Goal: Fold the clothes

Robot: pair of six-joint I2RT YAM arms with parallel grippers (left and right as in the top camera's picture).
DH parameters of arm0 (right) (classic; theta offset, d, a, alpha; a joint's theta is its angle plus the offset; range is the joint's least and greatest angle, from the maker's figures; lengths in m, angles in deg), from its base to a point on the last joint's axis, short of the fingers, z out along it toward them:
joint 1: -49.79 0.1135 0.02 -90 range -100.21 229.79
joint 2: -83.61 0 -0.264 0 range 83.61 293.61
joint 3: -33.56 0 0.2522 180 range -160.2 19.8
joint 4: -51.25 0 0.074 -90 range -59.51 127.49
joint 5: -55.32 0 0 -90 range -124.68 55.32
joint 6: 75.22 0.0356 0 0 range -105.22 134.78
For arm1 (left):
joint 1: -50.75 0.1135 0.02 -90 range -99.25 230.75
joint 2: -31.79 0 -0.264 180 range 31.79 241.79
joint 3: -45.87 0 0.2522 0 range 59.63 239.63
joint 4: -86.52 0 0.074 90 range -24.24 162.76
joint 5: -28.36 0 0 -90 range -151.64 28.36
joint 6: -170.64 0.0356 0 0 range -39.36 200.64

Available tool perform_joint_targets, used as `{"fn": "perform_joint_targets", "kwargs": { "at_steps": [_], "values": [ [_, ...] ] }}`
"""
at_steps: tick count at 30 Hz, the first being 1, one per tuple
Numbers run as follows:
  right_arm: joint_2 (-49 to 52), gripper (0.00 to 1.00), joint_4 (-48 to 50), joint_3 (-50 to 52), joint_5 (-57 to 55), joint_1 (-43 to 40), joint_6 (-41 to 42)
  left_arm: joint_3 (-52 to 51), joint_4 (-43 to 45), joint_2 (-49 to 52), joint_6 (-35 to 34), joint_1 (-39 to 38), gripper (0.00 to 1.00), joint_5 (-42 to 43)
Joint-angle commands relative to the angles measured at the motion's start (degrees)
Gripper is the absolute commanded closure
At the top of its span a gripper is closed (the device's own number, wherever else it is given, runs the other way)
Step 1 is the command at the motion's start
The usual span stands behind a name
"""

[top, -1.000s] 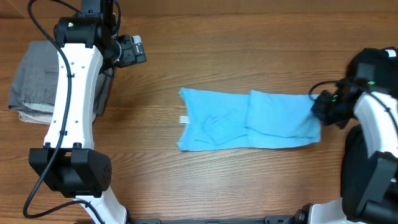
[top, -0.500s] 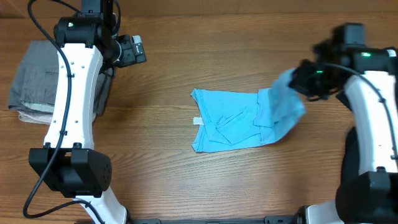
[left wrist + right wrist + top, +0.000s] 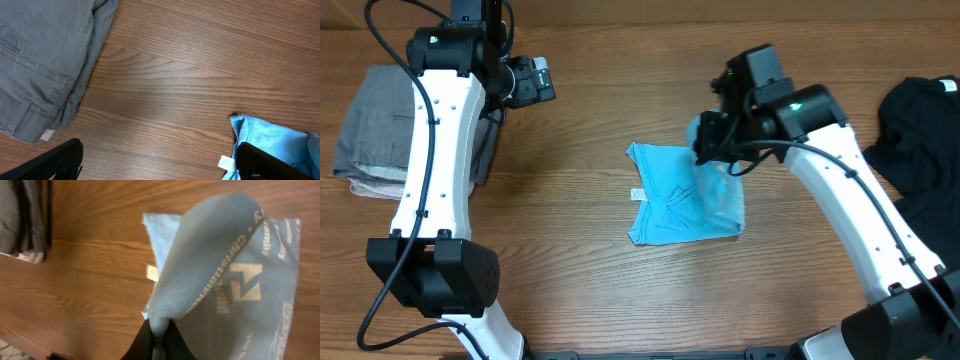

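Note:
The right gripper next lowers the shirt's raised end toward the shirt's edge with the white neck label point(image 3: 643, 195) point(image 3: 155, 274), since the shirt's label side lies uncovered.
The light blue T-shirt point(image 3: 680, 200) lies partly folded at the table's middle, its white neck label point(image 3: 637, 194) at the left edge. My right gripper point(image 3: 705, 140) is shut on the shirt's right end and holds it raised over the shirt's upper right. In the right wrist view the pinched fabric point(image 3: 210, 255) hangs from my right gripper point(image 3: 158, 332), pale lettering showing. My left gripper point(image 3: 535, 80) hovers far left at the back, open and empty. In the left wrist view its fingers point(image 3: 160, 160) frame bare wood, with the shirt's corner point(image 3: 260, 132) at the lower right.
A folded grey garment point(image 3: 380, 120) lies at the left edge, also in the left wrist view point(image 3: 40, 60). A black garment point(image 3: 920, 125) lies at the right edge. Wooden table point(image 3: 570, 260).
My right gripper has carried the shirt's right end up and leftward over the rest of the shirt, shortening it. The black garment is now uncovered. The left arm has not moved.

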Motion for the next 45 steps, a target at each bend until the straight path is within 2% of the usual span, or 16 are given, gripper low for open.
{"fn": "perform_joint_targets", "kwargs": {
  "at_steps": [1, 10, 11, 14, 15, 19, 21, 23, 25, 27, 28, 35, 42, 45],
  "values": [
    [3.1, 0.96, 3.7, 1.6, -1.4, 3.0, 4.0, -0.2, -0.1, 0.1, -0.5, 0.0, 0.00, -0.5],
    [12.0, 0.87, 12.2, 1.6, -0.2, 8.3, 6.9, -0.2, -0.1, 0.1, -0.5, 0.0, 0.00, -0.5],
    [12.5, 0.82, 13.4, 1.6, 0.5, 8.8, 6.9, -0.2, -0.1, 0.1, -0.5, 0.0, 0.00, -0.5],
    [12.6, 0.50, 14.2, 1.6, 0.6, 9.3, 6.5, -0.2, -0.1, 0.1, -0.5, 0.0, 0.00, -0.5],
    [12.4, 0.43, 14.1, 1.5, 1.2, 9.3, 5.6, -0.2, -0.1, 0.1, -0.5, 0.0, 0.00, -0.5],
    [11.7, 0.36, 11.6, 0.2, 7.8, 6.6, 0.1, -0.2, -0.1, 0.1, -0.5, 0.0, 0.00, -0.5],
    [11.4, 0.36, 9.7, 0.0, 10.7, 4.7, 0.1, -0.2, -0.1, 0.1, -0.5, 0.0, 0.00, -0.5],
    [11.4, 0.43, 6.8, 0.0, 12.4, 2.9, 0.1, -0.2, -0.1, 0.1, -0.5, 0.0, 0.00, -0.5],
    [11.4, 0.59, 3.6, 0.2, 12.4, 1.6, -0.9, -0.2, -0.1, 0.1, -0.5, 0.0, 0.00, -0.5],
    [11.4, 0.86, 2.0, 0.8, 12.4, 1.0, -1.9, -0.2, -0.1, 0.1, -0.5, 0.0, 0.00, -0.5],
    [11.4, 0.96, 1.8, 1.1, 12.4, 1.0, -1.8, -0.2, -0.1, 0.1, -0.5, 0.0, 0.00, -0.5],
    [11.4, 0.96, 5.2, 7.2, 12.7, 1.8, -1.3, -0.2, -0.1, 0.1, -0.5, 0.0, 0.00, -0.5],
    [11.4, 0.96, 20.6, 21.0, 23.5, 1.9, 0.6, -0.2, -0.1, 0.1, -0.5, 0.0, 0.00, -0.5],
    [11.4, 0.96, 26.4, 26.6, 23.9, 1.9, 2.2, -0.2, -0.1, 0.1, -0.5, 0.0, 0.00, -0.5]
  ]
}}
